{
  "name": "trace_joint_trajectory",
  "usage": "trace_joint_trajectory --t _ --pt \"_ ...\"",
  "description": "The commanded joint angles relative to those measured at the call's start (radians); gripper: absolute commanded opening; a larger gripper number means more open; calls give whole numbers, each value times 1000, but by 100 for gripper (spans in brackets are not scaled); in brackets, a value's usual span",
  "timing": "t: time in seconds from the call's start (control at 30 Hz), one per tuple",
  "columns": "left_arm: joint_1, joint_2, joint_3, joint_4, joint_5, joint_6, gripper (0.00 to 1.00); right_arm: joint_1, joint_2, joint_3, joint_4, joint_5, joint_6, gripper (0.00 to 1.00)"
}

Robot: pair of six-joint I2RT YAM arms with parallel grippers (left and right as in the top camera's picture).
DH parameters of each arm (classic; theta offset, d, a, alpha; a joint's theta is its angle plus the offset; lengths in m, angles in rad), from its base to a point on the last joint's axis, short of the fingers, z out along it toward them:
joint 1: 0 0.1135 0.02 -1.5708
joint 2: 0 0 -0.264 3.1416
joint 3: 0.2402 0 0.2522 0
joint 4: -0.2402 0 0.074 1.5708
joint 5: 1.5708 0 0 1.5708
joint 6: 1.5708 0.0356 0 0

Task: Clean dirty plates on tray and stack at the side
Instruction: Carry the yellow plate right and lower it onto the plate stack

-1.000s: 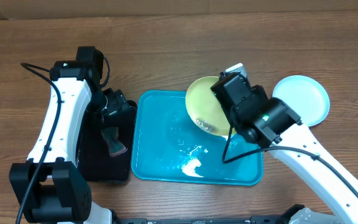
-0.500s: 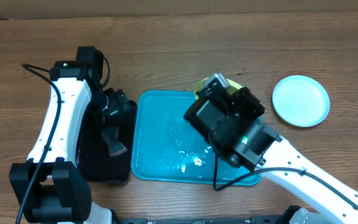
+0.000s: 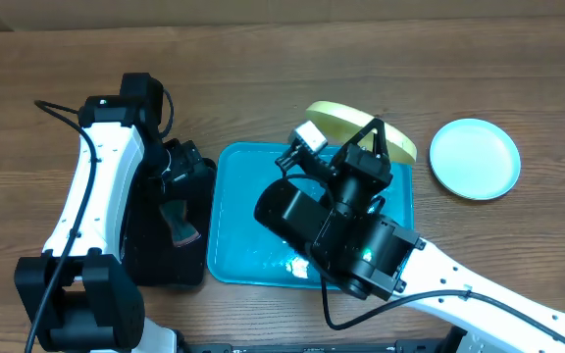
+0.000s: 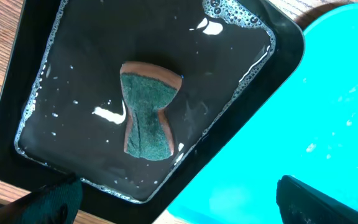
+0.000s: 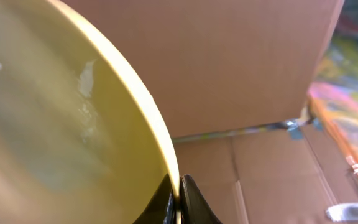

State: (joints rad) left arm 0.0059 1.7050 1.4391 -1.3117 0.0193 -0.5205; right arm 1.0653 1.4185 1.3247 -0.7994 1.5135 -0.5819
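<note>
The plate in the robot's right gripper is tipped edge-on, so the right gripper next needs to level the held plate, swing past the cyan tray [image 3: 238,211] and down onto the light blue plate [image 3: 474,159], then let go of it.
My right gripper [image 3: 377,137] is shut on the rim of a yellow-green plate [image 3: 336,115], held high above the back of the cyan tray [image 3: 238,211] and tipped nearly edge-on. In the right wrist view the fingers [image 5: 178,200] pinch the plate's rim [image 5: 61,124], and its face looks wet. A light blue plate [image 3: 474,159] lies on the table to the right of the tray. A second yellow-green plate is not in view. My left gripper [image 3: 178,169] hangs open and empty over the black tray [image 4: 17,124]; the cyan tray's corner [image 4: 334,93] is on the right in the left wrist view.
A green and brown sponge [image 4: 148,115] lies in soapy water in the black tray, and also shows in the overhead view [image 3: 179,222]. Light glares white on the cyan tray's wet floor [image 3: 297,263]. My raised right arm hides much of that tray. Cardboard boxes [image 5: 241,62] stand behind.
My right arm has risen and swung left over the tray, tipping the yellow-green plate from face-up to nearly on edge. The left arm has not moved.
</note>
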Motion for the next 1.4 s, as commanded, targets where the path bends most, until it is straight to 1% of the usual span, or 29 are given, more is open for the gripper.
trace_joint_trajectory --t 0.0,0.37,0.43,0.47,0.5,0.53,0.57,0.63,0.67,0.73,0.8,0.87,0.9,0.97,1.03,1.07,1.1,1.13,1.2,1.27,1.3,1.33,1.37 --pt "-6 -15 19 -1 7 1 100 28 -18 27 25 59 -105 4" --pt "-6 -15 19 -7 7 1 100 49 -18 27 29 55 -92 4" --pt "-6 -15 19 -7 7 1 100 35 -18 26 28 -23 -53 4" --pt "-6 -15 19 -7 7 1 100 25 -17 26 33 -1 -58 4" --pt "-6 -15 19 -10 7 1 100 31 -13 26 48 61 -102 4" --pt "-6 -15 19 -16 6 1 100 43 -16 26 49 60 -104 4" --pt "-6 -15 19 -21 3 1 100 67 -26 26 74 38 -72 4" --pt "-6 -15 19 -20 0 1 100 63 -32 26 92 -112 10 4" --pt "-6 -15 19 -18 0 1 100 56 -31 26 98 -103 13 4" --pt "-6 -15 19 -21 0 1 100 62 -19 26 155 18 3 4" --pt "-6 -15 19 -26 0 1 100 48 -19 24 148 -43 25 4" --pt "-6 -15 19 -24 1 1 100 33 -19 24 143 18 -20 4" --pt "-6 -15 19 -26 1 1 100 33 -19 24 143 32 -18 4" --pt "-6 -15 19 -26 0 1 100 29 -19 24 107 -58 18 4" --pt "-6 -15 19 -23 0 1 100 43 -18 24 119 42 -1 4" --pt "-6 -15 19 -24 0 2 100 57 -19 24 147 49 27 4" --pt "-6 -15 19 -24 0 1 100 61 -21 24 144 -16 87 4" --pt "-6 -15 19 -20 0 1 100 55 -21 24 104 -96 108 4" --pt "-6 -15 19 -16 1 1 100 54 -20 24 88 -102 131 4" --pt "-6 -15 19 -20 0 1 100 49 -19 24 43 -204 230 4" --pt "-6 -15 19 -19 0 1 100 34 -19 24 -2 -344 273 4" --pt "-6 -15 19 -19 1 1 100 2 -19 24 -43 -519 345 4" --pt "-6 -15 19 -19 0 1 100 -36 -19 24 -70 -648 422 4"
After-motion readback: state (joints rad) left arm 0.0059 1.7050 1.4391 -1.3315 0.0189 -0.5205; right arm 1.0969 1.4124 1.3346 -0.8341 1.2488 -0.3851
